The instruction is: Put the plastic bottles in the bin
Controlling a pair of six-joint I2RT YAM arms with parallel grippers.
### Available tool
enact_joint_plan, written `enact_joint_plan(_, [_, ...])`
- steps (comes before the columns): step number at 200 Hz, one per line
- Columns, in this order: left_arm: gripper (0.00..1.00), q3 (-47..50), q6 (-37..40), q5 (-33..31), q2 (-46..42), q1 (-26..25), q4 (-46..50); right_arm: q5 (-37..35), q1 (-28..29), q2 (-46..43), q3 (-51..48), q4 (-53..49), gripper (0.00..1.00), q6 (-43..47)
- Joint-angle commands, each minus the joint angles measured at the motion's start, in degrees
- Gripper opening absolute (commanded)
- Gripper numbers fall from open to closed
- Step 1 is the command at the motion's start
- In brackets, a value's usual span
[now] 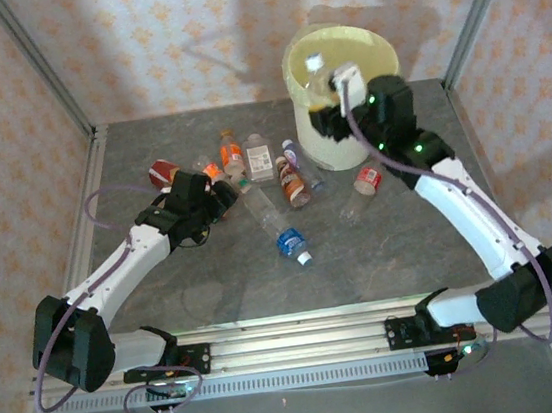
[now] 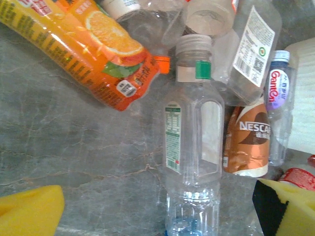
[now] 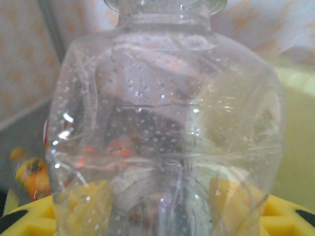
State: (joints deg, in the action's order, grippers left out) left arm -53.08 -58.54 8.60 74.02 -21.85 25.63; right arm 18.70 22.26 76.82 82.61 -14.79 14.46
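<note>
The bin's opening is farther outward, so my right gripper should next swing outward past the bin's near rim and across that opening to let go of the clear plastic bottle (image 1: 318, 78).
My right gripper (image 1: 333, 111) is shut on a clear plastic bottle (image 1: 318, 78) with a white cap, held upright over the near-left rim of the bin (image 1: 369, 46). In the right wrist view that bottle (image 3: 167, 128) stands between the yellow pads (image 3: 34, 216). My left gripper (image 1: 219, 199) is open at the left side of the bottles lying on the table. In the left wrist view a clear bottle (image 2: 193, 147) lies between its pads (image 2: 30, 214), off to the right of the middle, with its base toward the camera. An orange juice bottle (image 2: 98, 49) lies beyond.
Several bottles lie in a loose cluster mid-table: a brown Nescafe one (image 1: 294, 182), a blue-labelled one (image 1: 290, 237), a red-capped one (image 1: 364, 188) near the bin, and a red-labelled one (image 1: 163, 172) at the far left. Metal frame posts (image 1: 38, 69) flank the table.
</note>
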Motion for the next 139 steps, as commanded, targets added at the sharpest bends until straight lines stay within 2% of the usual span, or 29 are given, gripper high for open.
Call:
enact_joint_plan(1, [1.0, 0.3, -0.8, 1.1, 0.6, -1.1, -2.9, -0.3, -3.6, 5.3, 7.6, -0.9, 0.37, -7.8])
enact_joint_plan(26, [1.0, -1.1, -2.1, 1.8, 1.9, -2.8, -4.0, -7.2, -6.8, 14.2, 20.9, -12.7, 0.37, -11.6])
enact_joint_plan(45, [1.0, -3.9, -1.3, 1.5, 3.8, -3.2, -0.5, -12.0, -7.7, 19.8, 28.9, -19.0, 0.37, -11.3])
enact_joint_plan(68, [1.0, -3.3, -2.6, 1.1, 4.1, -3.6, -1.7, -21.0, -7.9, 24.6, 33.6, -22.5, 0.39, -10.5])
enact_joint_plan(94, [1.0, -2.3, -4.0, 1.6, 3.8, -4.0, -2.8, -28.0, -8.6, 28.8, 38.6, -27.0, 0.43, -9.8])
enact_joint_plan(139, [1.0, -6.9, -0.6, 1.1, 6.1, -7.4, 0.8, -38.6, -8.6, 33.5, 44.2, -30.1, 0.5, -4.4])
